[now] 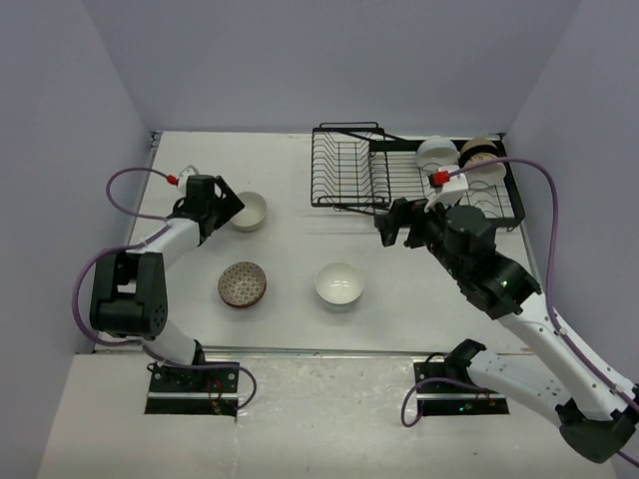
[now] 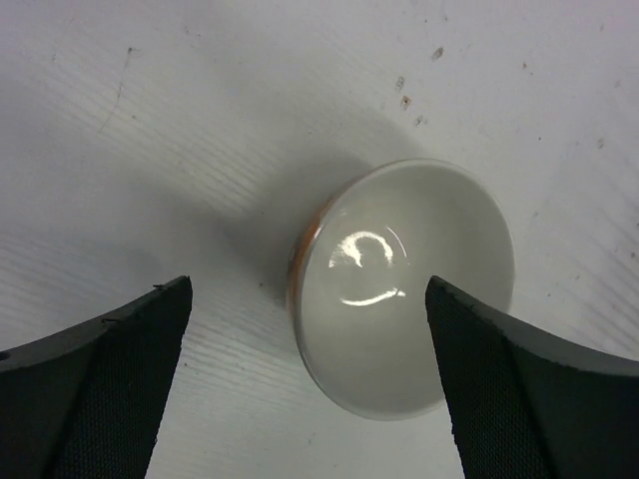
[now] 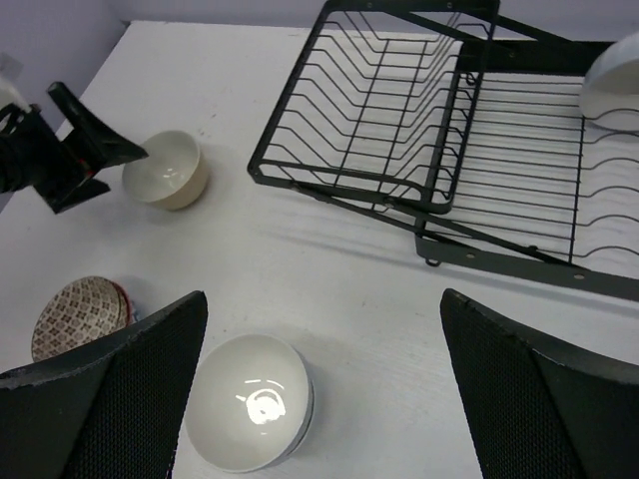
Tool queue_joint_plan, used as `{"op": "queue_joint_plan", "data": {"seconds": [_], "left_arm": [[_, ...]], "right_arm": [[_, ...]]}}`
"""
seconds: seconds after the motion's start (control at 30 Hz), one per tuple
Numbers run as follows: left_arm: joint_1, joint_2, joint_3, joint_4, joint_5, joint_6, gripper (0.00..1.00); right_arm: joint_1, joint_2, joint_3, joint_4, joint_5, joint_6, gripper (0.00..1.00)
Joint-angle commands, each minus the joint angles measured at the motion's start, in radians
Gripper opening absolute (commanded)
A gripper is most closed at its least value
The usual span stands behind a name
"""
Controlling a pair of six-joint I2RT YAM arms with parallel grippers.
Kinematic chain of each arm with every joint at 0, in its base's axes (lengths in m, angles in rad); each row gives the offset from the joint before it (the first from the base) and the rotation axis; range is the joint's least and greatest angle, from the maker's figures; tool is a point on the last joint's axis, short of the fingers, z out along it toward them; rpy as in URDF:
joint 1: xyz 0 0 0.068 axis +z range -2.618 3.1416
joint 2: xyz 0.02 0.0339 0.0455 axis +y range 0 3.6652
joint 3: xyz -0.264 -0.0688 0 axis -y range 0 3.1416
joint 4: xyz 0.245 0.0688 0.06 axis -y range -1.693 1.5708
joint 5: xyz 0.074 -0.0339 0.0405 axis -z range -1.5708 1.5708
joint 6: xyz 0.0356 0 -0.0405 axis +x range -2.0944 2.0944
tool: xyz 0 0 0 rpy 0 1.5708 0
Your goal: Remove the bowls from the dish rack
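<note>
The beige bowl's rim comes next for my right gripper, which swings outward, to its right in the top view, turning and lowering onto it.
The black dish rack stands at the back right and also shows in the right wrist view. A white bowl and a beige bowl stand on edge in its wide section. On the table lie a cream bowl, a reddish-brown patterned bowl and a white bowl. My left gripper is open and empty just left of the cream bowl. My right gripper is open and empty above the table in front of the rack, with the white bowl below it.
The right arm's forearm reaches over the rack's front right part and hides some of it. Purple cables loop from both arms. The table's back edge meets the wall behind the rack. The patterned bowl sits at the near left.
</note>
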Motion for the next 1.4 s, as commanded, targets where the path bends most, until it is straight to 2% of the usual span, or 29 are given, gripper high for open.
{"op": "queue_joint_plan", "data": {"seconds": [0.0,0.07,0.17,0.2,0.23,0.3,0.33,0.37,0.4,0.47,0.5,0.6,0.67,0.7,0.73,0.83,0.9,0.97,1.03,1.17,1.37], "left_arm": [[-0.03,-0.121,0.05,-0.04,-0.078,0.011,1.0],[-0.036,-0.173,0.075,-0.098,-0.078,0.015,1.0],[-0.047,-0.291,0.194,-0.27,-0.076,0.034,1.0],[-0.051,-0.373,0.222,-0.3,-0.073,0.045,1.0],[-0.066,-0.418,0.248,-0.354,-0.078,0.06,1.0],[-0.08,-0.562,0.295,-0.379,-0.065,0.083,1.0],[-0.082,-0.602,0.303,-0.397,-0.034,0.122,1.0],[-0.082,-0.642,0.314,-0.422,-0.024,0.146,1.0],[-0.082,-0.703,0.35,-0.451,-0.029,0.174,1.0],[-0.082,-0.742,0.391,-0.561,-0.053,0.25,1.0],[-0.082,-0.773,0.406,-0.586,-0.052,0.284,1.0],[-0.082,-0.82,0.395,-0.663,-0.021,0.39,1.0],[-0.093,-0.877,0.319,-0.654,0.037,0.403,1.0],[-0.109,-0.902,0.281,-0.64,0.053,0.392,1.0],[-0.117,-0.923,0.194,-0.602,0.051,0.368,1.0],[-0.143,-0.957,0.065,-0.542,0.011,0.357,1.0],[-0.177,-0.946,0.027,-0.51,-0.034,0.355,1.0],[-0.195,-0.939,-0.012,-0.493,-0.061,0.355,1.0],[-0.218,-0.926,-0.036,-0.479,-0.11,0.36,1.0],[-0.234,-0.92,-0.04,-0.477,-0.124,0.363,1.0],[-0.255,-0.931,-0.042,-0.506,-0.177,0.354,1.0]], "right_arm": [[-0.06,0.013,-0.014,0.04,-0.038,0.101,0.99],[-0.101,0.017,-0.015,0.06,-0.022,0.156,0.99],[-0.161,0.022,0.002,0.082,0.086,0.27,0.99],[-0.184,0.025,0.008,0.085,0.112,0.301,0.99],[-0.254,0.031,0.023,0.094,0.101,0.334,0.99],[-0.353,0.066,0.032,0.111,0.054,0.387,0.99],[-0.473,0.085,0.028,0.124,0.011,0.451,0.99],[-0.531,0.105,0.019,0.146,-0.086,0.488,0.99],[-0.65,0.144,0.005,0.193,-0.134,0.52,0.99],[-0.764,0.184,-0.049,0.261,-0.252,0.61,0.99],[-0.848,0.221,-0.076,0.364,-0.271,0.634,0.99],[-0.95,0.286,-0.142,0.535,-0.277,0.69,0.99],[-0.999,0.371,-0.184,0.678,-0.372,0.744,0.99],[-1.038,0.407,-0.19,0.801,-0.453,0.778,0.99],[-1.051,0.487,-0.182,0.854,-0.48,0.792,0.99],[-1.105,0.661,-0.095,0.884,-0.569,0.868,0.99],[-1.134,0.742,-0.067,0.956,-0.63,0.928,0.99],[-1.142,0.837,-0.037,1.029,-0.67,0.941,0.91],[-1.142,0.881,-0.003,1.037,-0.664,0.95,0.83],[-1.14,0.945,0.017,1.098,-0.62,0.965,0.8],[-1.142,1.076,0.117,1.094,-0.607,0.983,0.66]]}}
